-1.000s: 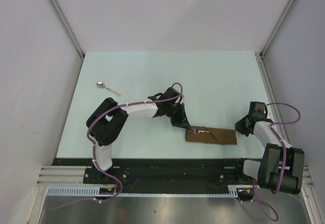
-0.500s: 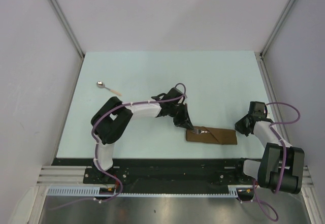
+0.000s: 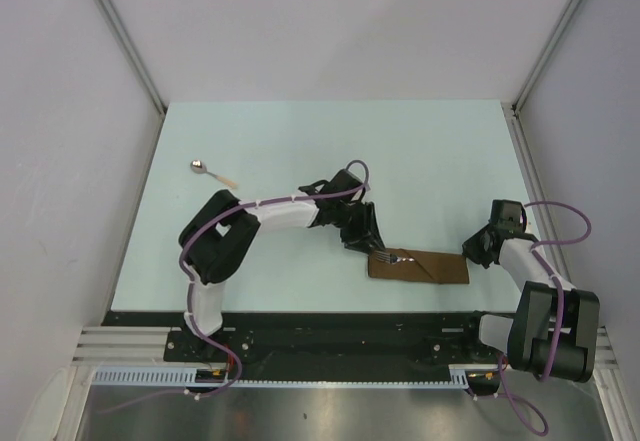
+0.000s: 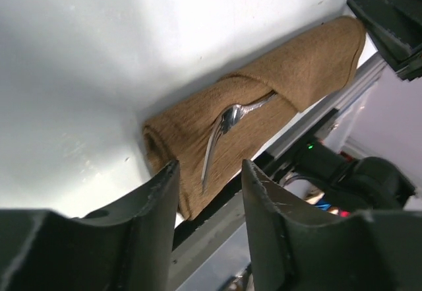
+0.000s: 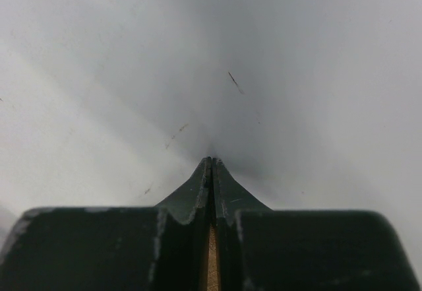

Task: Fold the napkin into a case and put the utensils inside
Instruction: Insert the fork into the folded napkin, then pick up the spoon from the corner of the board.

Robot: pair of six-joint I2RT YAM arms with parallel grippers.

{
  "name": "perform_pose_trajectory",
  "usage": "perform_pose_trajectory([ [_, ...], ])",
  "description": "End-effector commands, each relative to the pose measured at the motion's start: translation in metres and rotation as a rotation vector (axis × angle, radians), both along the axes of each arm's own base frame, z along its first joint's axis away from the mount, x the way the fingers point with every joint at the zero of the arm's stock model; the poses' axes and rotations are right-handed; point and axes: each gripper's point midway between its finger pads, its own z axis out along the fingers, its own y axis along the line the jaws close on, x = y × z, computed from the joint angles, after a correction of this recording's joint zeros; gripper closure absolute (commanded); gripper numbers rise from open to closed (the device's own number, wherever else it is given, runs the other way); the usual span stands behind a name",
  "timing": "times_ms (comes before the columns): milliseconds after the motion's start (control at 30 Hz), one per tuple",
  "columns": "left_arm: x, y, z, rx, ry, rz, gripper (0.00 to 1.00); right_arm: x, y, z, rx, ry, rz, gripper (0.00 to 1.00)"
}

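The fork (image 3: 396,258) is tucked; the spoon still lies apart. My left gripper will swing outward from the case, then down onto the spoon's tan handle.
The napkin lies folded as a narrow brown case (image 3: 425,267) near the table's front edge. The silver fork (image 3: 396,258) rests on it, its handle tucked under the diagonal fold and its tines sticking out at the left end. In the left wrist view the fork (image 4: 221,132) lies on the case (image 4: 297,73), its handle under the fold. My left gripper (image 3: 373,245) hovers just over that left end, open (image 4: 210,175), with nothing between its fingers. My right gripper (image 3: 473,251) is shut at the case's right end, tips (image 5: 212,162) on the table. The spoon (image 3: 206,169) lies far left.
The light table (image 3: 330,151) is boxed in by white walls and corner posts. A black rail (image 3: 330,326) with the arm bases runs along the front edge, close to the case. A thin brown sliver (image 5: 211,264) shows in the gap behind the right fingers.
My left gripper slid a little right along the case's left end and then opened, letting go of the fork, which now lies in the fold. The right arm stayed put.
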Motion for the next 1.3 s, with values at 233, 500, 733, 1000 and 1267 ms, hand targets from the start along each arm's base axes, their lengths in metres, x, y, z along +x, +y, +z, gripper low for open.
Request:
perform_pose_trajectory([
  [233,0.064,0.129,0.090,0.171,-0.418,0.146,0.15,-0.026,-0.005,-0.007,-0.048,0.066,-0.009,0.94],
  [500,0.166,0.325,0.084,0.612,-0.480,0.783,0.16,-0.001,-0.014,0.036,-0.112,-0.114,-0.001,0.88],
  [733,0.218,0.406,0.029,0.937,-0.218,1.019,0.13,0.020,-0.011,0.059,-0.113,-0.150,0.122,0.81],
  [1000,0.250,0.437,-0.007,0.957,-0.081,1.169,0.22,0.024,0.002,0.077,-0.098,-0.219,0.226,0.80],
  [1267,0.247,0.429,-0.048,0.907,0.021,1.138,0.59,0.032,0.014,0.087,-0.055,-0.263,0.280,0.80],
])
